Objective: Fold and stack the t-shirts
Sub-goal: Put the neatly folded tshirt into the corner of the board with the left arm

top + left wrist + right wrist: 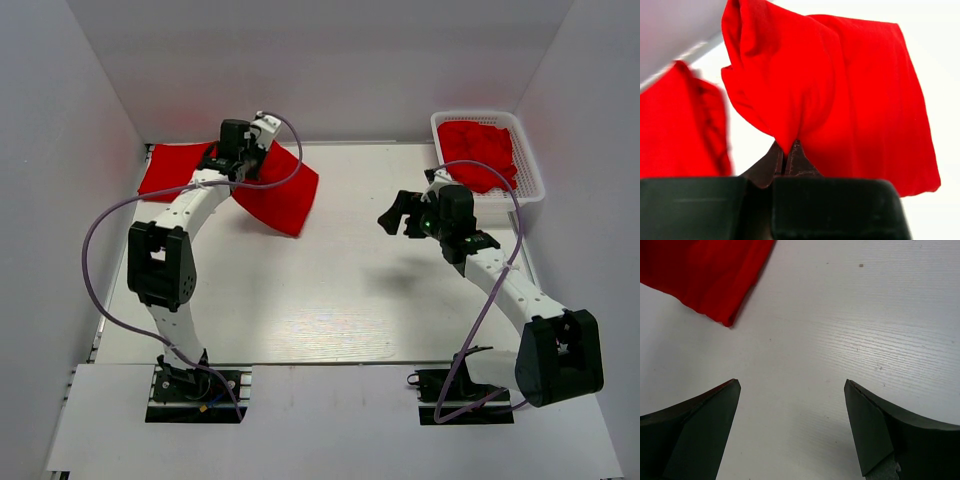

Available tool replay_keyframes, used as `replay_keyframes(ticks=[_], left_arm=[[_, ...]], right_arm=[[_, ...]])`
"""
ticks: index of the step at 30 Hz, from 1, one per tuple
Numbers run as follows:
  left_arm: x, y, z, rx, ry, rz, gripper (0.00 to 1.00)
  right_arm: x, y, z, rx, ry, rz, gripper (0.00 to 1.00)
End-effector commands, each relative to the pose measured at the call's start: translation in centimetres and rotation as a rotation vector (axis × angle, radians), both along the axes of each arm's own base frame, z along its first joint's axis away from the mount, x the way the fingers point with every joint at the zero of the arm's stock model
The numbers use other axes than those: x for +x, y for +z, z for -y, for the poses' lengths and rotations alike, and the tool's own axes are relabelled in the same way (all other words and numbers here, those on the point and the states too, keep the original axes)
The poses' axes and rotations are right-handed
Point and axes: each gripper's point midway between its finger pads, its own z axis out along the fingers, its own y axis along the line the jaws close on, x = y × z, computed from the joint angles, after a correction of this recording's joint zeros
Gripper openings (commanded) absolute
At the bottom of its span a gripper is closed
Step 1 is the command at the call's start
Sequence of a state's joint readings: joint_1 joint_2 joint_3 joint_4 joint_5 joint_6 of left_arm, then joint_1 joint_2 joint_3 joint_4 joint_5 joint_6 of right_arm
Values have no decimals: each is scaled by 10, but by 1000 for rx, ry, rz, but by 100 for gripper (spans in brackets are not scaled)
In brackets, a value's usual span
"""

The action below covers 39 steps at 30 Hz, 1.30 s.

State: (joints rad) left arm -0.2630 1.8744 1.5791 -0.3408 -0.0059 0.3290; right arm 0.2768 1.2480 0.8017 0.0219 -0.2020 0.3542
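My left gripper next carries the held t-shirt left in the top view over the second t-shirt (172,168) (680,127), lying flat there, then lowers and releases it stacked.
My left gripper (240,163) is at the back left of the table, shut on a fold of a red t-shirt (285,195). In the left wrist view the cloth (850,100) is pinched between the closed fingertips (795,156) and spreads away from them. A second red t-shirt (172,166) lies flat to the left of it by the back wall and shows blurred (680,125) in that view. My right gripper (400,215) hovers over the bare table right of centre, open and holding nothing (792,385). A corner of the held t-shirt (705,270) shows ahead of it.
A white mesh basket (527,160) stands at the back right with more red t-shirts (480,150) crumpled inside. White walls close in the table at the back and both sides. A purple cable loops off each arm.
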Motion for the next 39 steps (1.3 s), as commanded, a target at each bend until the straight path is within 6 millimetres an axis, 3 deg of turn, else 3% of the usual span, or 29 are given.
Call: replay_keyframes(ticks=[1, 10, 12, 13, 15, 16, 19, 23, 25, 29, 39], left_arm=[[12, 64, -29, 41, 31, 142, 0], [42, 106, -73, 139, 57, 258, 0], [47, 101, -80, 162, 57, 247, 0], [49, 111, -87, 175, 62, 268, 0], [54, 106, -92, 189, 64, 257, 0], [56, 117, -98, 187, 78, 280, 0], [60, 118, -105, 195, 62, 276, 0], [65, 139, -116, 203, 80, 319, 0], [66, 136, -129, 207, 102, 310, 0], [68, 141, -135, 207, 115, 327, 0], [83, 122, -178, 222, 226, 312, 0]], right_arm=[[5, 24, -8, 53, 17, 70, 90], [1, 40, -11, 83, 29, 106, 90], [3, 41, -10, 85, 19, 108, 90], [3, 41, -11, 82, 20, 113, 90], [8, 36, -9, 76, 6, 96, 90], [10, 32, -9, 74, 2, 80, 90], [12, 29, -14, 85, 21, 67, 90], [15, 27, -17, 95, 26, 52, 90], [17, 27, -18, 95, 24, 50, 90], [21, 21, -21, 96, 27, 32, 90], [32, 17, -24, 85, 23, 17, 90]])
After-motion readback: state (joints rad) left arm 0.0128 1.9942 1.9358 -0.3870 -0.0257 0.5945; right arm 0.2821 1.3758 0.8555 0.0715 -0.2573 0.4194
